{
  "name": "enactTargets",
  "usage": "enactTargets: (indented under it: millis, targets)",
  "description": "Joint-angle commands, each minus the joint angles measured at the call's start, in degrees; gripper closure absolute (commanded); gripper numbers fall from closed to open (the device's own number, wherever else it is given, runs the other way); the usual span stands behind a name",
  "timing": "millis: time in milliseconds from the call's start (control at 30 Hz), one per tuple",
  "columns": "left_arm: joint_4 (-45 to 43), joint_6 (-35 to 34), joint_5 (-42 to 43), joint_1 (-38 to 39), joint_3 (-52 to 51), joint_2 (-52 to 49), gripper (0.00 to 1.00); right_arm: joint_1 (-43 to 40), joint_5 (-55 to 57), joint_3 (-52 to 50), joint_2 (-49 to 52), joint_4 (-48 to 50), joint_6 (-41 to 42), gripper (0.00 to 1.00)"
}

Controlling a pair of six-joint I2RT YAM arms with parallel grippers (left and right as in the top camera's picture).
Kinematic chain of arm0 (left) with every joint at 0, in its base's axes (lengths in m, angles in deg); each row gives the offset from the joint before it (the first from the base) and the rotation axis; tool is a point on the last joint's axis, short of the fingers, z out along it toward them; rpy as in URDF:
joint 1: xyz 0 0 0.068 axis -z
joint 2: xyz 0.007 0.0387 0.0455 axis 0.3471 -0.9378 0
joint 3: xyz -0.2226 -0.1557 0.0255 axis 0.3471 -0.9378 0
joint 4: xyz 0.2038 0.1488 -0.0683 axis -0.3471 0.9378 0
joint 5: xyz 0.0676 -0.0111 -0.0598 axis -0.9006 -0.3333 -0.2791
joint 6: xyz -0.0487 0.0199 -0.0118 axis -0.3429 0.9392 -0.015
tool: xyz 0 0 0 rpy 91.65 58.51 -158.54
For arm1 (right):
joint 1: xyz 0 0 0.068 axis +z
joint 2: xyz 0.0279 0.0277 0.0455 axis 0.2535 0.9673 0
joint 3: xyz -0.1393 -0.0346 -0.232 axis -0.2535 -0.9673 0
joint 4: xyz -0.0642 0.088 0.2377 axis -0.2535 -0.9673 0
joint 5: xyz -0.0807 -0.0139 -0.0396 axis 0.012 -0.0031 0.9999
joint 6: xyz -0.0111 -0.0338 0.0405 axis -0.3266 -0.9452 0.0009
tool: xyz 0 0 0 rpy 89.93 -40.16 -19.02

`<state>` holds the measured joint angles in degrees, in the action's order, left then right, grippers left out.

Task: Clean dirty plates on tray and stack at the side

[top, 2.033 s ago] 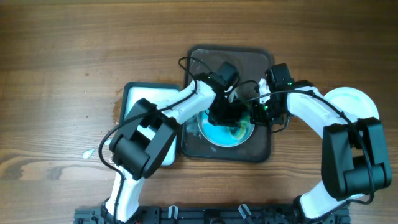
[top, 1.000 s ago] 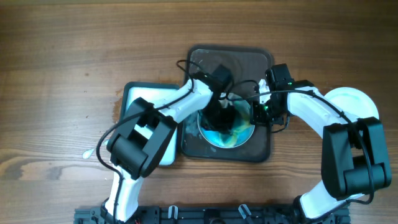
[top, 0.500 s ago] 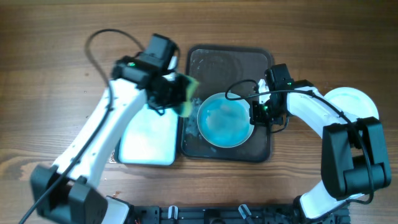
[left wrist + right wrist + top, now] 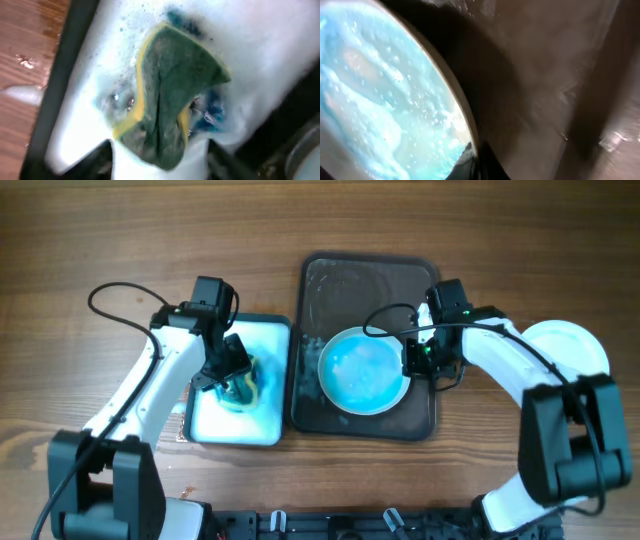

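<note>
Soapy smears cover the plate in the right gripper, so the robot should next lift that plate, tilt it over the white basin [image 4: 270,430], then lower it and let it go on top of the clean white plate [image 4: 570,346].
A round plate [image 4: 360,375], covered in blue soapy smears, lies in the front half of the dark brown tray [image 4: 370,280]. My right gripper [image 4: 412,363] is shut on the plate's right rim. In the right wrist view one dark finger sits on the rim of the plate [image 4: 375,90], over the tray [image 4: 550,75]. My left gripper [image 4: 230,375] hangs over the white basin [image 4: 270,430], off the tray's left side. Its jaws stand open. A green and yellow sponge [image 4: 170,95] lies crumpled in the foam between the fingers; overhead the sponge [image 4: 242,387] shows below the gripper.
A clean white plate [image 4: 575,340] lies on the wooden table to the right of the tray, partly under the right arm. The left arm's black cable [image 4: 110,295] loops over the table. A small water splash [image 4: 140,427] marks the wood left of the basin.
The left arm swung the sponge off the plate, leftward and into the basin, and its jaws opened. The plate now shows whole. The right gripper kept its hold.
</note>
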<state>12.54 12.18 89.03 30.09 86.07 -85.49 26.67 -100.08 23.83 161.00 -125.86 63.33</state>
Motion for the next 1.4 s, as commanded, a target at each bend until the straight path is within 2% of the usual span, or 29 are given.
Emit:
enactTargets:
  millis: [0, 33, 167, 300, 400, 467, 567, 633, 767, 1000, 1367]
  targets:
    - [2.9, 1.4, 1.2, -1.5, 6.5, 6.5, 0.18, 4.2, 9.7, 7.4, -11.6, -4.4, -2.8, 0.96]
    - [3.6, 1.2, 1.2, -2.0, 7.9, 8.1, 0.00, 5.4, 11.8, 8.8, -12.9, -5.5, -3.1, 0.96]
    - [6.3, -1.1, 2.2, -6.1, 13.5, 15.4, 0.00, 12.4, 16.2, 15.6, -15.0, -7.4, -3.7, 0.96]
    - [5.6, -3.2, 1.4, -11.8, 15.4, 25.6, 0.00, 22.3, 20.6, 17.0, -14.5, 1.2, -3.6, 0.96]
    - [5.7, -3.2, -1.3, -14.2, 15.4, 31.5, 0.00, 32.2, 32.8, 17.0, -13.0, 7.3, -3.8, 0.96]
    - [5.8, -3.1, -1.8, -14.6, 15.4, 33.9, 0.00, 38.8, 46.2, 17.0, -11.5, 9.4, -3.9, 0.96]
    - [6.4, -3.1, -2.0, -14.6, 15.4, 35.5, 0.00, 46.1, 56.3, 17.0, -9.9, 11.8, -8.5, 0.96]
    - [7.1, -3.2, -1.9, -14.6, 15.4, 35.5, 0.00, 50.3, 63.6, 17.0, -9.3, 12.6, -8.7, 0.96]
    - [7.1, -3.2, -1.9, -14.6, 15.4, 35.0, 0.00, 54.2, 68.9, 17.0, -8.7, 16.7, -14.3, 0.96]
    - [7.1, -3.2, -1.9, -14.6, 15.4, 34.8, 0.00, 58.3, 79.5, 17.0, -8.7, 27.4, -31.8, 0.96]
    - [7.1, -3.2, -1.9, -14.6, 15.4, 34.8, 0.00, 59.6, 80.3, 17.0, -8.7, 32.7, -43.7, 0.96]
